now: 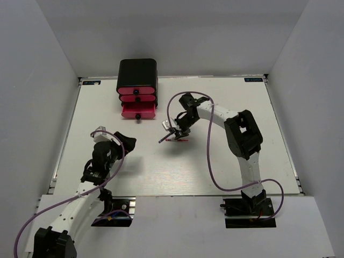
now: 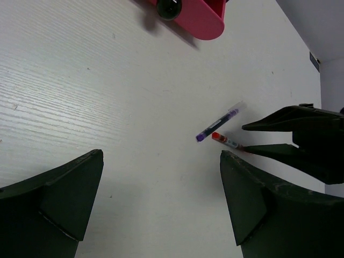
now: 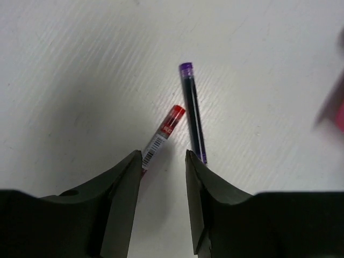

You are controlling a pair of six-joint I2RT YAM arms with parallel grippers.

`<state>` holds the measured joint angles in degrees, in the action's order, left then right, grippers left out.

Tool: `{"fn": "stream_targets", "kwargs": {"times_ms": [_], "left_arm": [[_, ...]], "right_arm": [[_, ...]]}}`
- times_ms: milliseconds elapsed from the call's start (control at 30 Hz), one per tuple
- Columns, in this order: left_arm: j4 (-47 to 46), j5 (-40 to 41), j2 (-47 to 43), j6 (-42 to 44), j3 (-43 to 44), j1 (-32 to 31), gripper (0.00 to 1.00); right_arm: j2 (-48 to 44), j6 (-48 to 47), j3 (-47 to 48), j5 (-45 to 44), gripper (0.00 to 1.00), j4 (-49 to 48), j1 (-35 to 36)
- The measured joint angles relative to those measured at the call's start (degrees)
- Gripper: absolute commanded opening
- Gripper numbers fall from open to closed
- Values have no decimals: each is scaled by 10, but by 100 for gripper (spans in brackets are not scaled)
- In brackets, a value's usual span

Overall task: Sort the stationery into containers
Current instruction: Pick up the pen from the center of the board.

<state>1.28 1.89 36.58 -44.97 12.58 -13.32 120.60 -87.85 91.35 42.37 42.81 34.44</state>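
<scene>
My right gripper should next move from the red pen down onto the dark pen's body (image 1: 166, 137) (image 3: 196, 126), because that is farther up than the red pen and to its left in the top view.
Two thin pens lie side by side on the white table: a dark one with a purple cap (image 3: 192, 110) and a red one with a barcode label (image 3: 164, 131). Both show in the left wrist view, dark pen (image 2: 217, 122) and red pen (image 2: 226, 141), and from above, dark pen (image 1: 163, 140) and red pen (image 1: 179, 140). My right gripper (image 3: 163, 156) is open and low over their near ends; the red pen's end runs under one fingertip. My left gripper (image 2: 161, 156) is open and empty, left of the pens. The black cabinet (image 1: 137, 69) has three pink drawers, with the bottom drawer (image 1: 138, 111) pulled out. The tubes, marker and white block are out of view.
The open drawer's front and black knob show at the top of the left wrist view (image 2: 199, 19). Grey walls enclose the table on three sides. The right arm's purple cable (image 1: 209, 161) loops over the table.
</scene>
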Motion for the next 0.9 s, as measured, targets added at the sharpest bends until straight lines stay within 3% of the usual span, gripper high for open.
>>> {"fn": "stream_targets", "kwargs": {"times_ms": [367, 767, 900], "left_arm": [[4, -7, -34, 2, -10, 0, 100], [-11, -16, 6, 2, -10, 0, 100], [-18, -17, 6, 2, -10, 0, 100]], "right_arm": [[54, 20, 46, -44, 40, -13, 6], [74, 31, 71, -51, 42, -15, 12], [77, 32, 78, -45, 37, -18, 13]]}}
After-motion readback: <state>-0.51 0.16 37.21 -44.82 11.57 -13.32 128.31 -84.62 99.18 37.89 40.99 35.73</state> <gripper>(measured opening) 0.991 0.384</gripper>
